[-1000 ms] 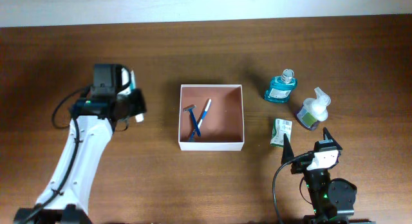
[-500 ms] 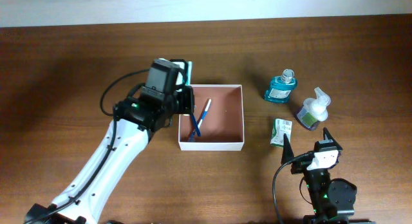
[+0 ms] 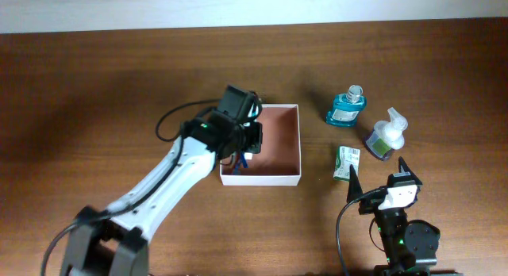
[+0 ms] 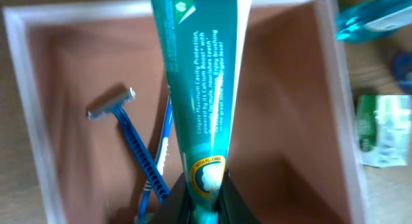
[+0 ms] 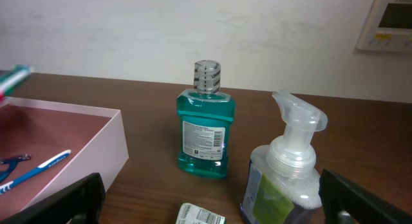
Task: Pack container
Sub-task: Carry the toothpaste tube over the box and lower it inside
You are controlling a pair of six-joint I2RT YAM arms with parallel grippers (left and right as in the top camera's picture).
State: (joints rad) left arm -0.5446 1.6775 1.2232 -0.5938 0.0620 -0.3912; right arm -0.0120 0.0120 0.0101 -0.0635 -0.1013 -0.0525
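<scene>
My left gripper lowers next toward the bottom of the box by the razor's head below it and lets go, since the tube [image 4: 196, 76] still hangs above the box.
The container [image 3: 289, 178] is a shallow white box with a pinkish-brown inside, at the table's middle; it also shows in the left wrist view [image 4: 38, 89] and the right wrist view [image 5: 96, 153]. A blue razor [image 4: 132, 137] and a blue-and-white toothbrush [image 4: 164, 147] lie inside it. My left gripper [image 4: 205, 195] is shut on a green toothpaste tube [image 4: 196, 76] and holds it over the box's left half [image 3: 242, 133]. My right gripper [image 3: 375, 181] is open and empty at the front right, apart from everything.
A teal mouthwash bottle [image 3: 346, 106] and a foam soap pump bottle [image 3: 385, 135] stand right of the container. A small green-and-white packet [image 3: 346, 162] lies between them and my right gripper. They show in the right wrist view too: mouthwash [image 5: 205, 130], pump [image 5: 286, 179].
My left arm has swung right from the table's left side, carrying the toothpaste tube over the container. The right arm has not moved.
</scene>
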